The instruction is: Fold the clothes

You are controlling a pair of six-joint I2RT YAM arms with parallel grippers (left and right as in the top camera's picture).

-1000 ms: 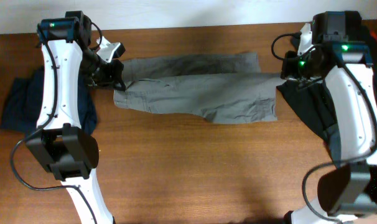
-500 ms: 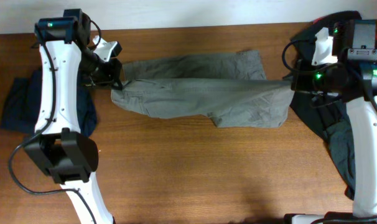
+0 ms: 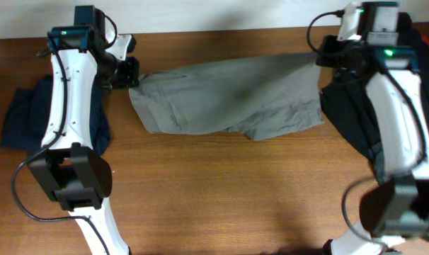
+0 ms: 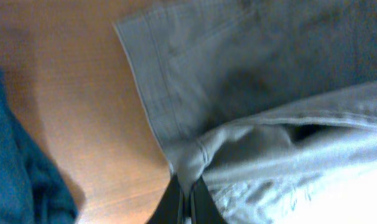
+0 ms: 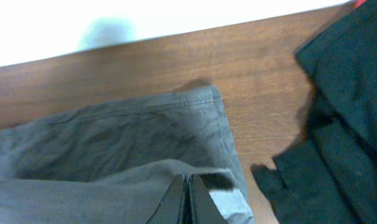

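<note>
The lower layer's far corner [image 5: 204,99] is uncovered beyond the held fold. I will move my right gripper outward and down onto that corner and let go of the cloth.
Grey trousers [image 3: 225,99] lie spread across the far middle of the table, lifted at both far corners. My left gripper [image 3: 132,72] is shut on their left corner; in the left wrist view the cloth [image 4: 251,106] bunches between the black fingers [image 4: 186,198]. My right gripper [image 3: 326,58] is shut on the right corner; in the right wrist view the fingers [image 5: 188,193] pinch a fold of grey cloth [image 5: 114,149]. A navy garment [image 3: 30,117] lies at the left under my left arm. A black garment [image 3: 356,120] lies at the right.
The black garment also shows in the right wrist view [image 5: 344,106] beside the trousers' hem. The navy garment shows in the left wrist view [image 4: 17,162]. A white wall [image 5: 145,25] borders the table's far edge. Bare wood [image 3: 229,191] is in front of the trousers.
Both grippers moved toward the far edge, carrying the trousers' upper layer back with them. The trousers' far strip is now hidden beneath the upper layer in the overhead view.
</note>
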